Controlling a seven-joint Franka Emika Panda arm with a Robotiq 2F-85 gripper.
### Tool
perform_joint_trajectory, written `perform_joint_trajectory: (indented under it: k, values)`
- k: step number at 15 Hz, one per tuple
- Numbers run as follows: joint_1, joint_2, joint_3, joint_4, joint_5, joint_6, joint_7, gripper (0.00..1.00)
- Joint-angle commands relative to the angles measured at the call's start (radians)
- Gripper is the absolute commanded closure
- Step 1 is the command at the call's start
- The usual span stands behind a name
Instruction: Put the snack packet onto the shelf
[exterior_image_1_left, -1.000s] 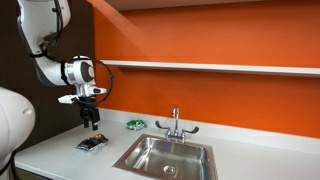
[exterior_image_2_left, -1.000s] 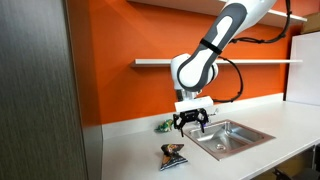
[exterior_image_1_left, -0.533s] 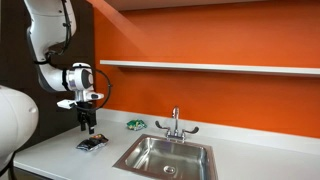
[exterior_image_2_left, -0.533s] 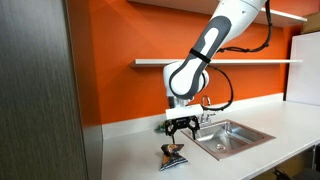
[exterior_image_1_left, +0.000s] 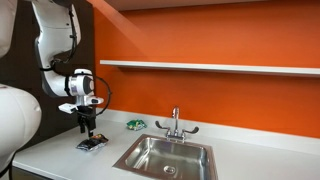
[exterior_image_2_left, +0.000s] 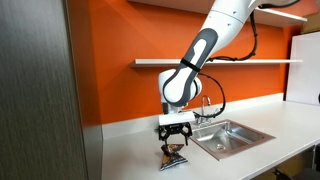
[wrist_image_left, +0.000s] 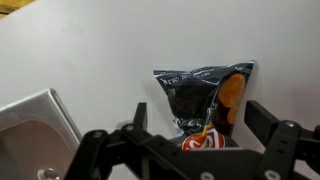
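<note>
My gripper should move down next until its fingers are on both sides of the middle of the snack packet (exterior_image_1_left: 93, 143) (wrist_image_left: 203, 95), because the packet is on the countertop below, between the open fingers.
The snack packet (wrist_image_left: 203, 95) is a flat dark packet with orange and red markings. It lies on the white countertop (exterior_image_1_left: 60, 152) left of the sink and shows in both exterior views (exterior_image_1_left: 92, 144) (exterior_image_2_left: 174, 154). My gripper (wrist_image_left: 196, 125) is open, fingers either side of the packet, just above it. In both exterior views the gripper (exterior_image_1_left: 87, 131) (exterior_image_2_left: 175, 143) hangs right over the packet. The shelf (exterior_image_1_left: 210, 68) is a long thin white board on the orange wall, well above the gripper; it also shows in an exterior view (exterior_image_2_left: 230, 62).
A steel sink (exterior_image_1_left: 165, 157) with a faucet (exterior_image_1_left: 175, 124) is set in the countertop beside the packet; its corner shows in the wrist view (wrist_image_left: 35, 135). A small green-and-white object (exterior_image_1_left: 134, 125) lies by the wall. A dark tall panel (exterior_image_2_left: 40, 90) stands at the counter's end.
My gripper has moved down and sideways toward the packet, from higher up to directly over the packet. The packet has not moved.
</note>
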Motion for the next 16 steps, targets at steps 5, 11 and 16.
perform_joint_trajectory:
  k: [5, 11, 16]
  values:
    - [0.054, 0.083, -0.057, 0.063, 0.022, 0.030, 0.018, 0.00]
    - [0.073, 0.117, -0.087, 0.074, 0.031, 0.056, 0.020, 0.00]
    - [0.086, 0.137, -0.103, 0.077, 0.037, 0.071, 0.023, 0.00]
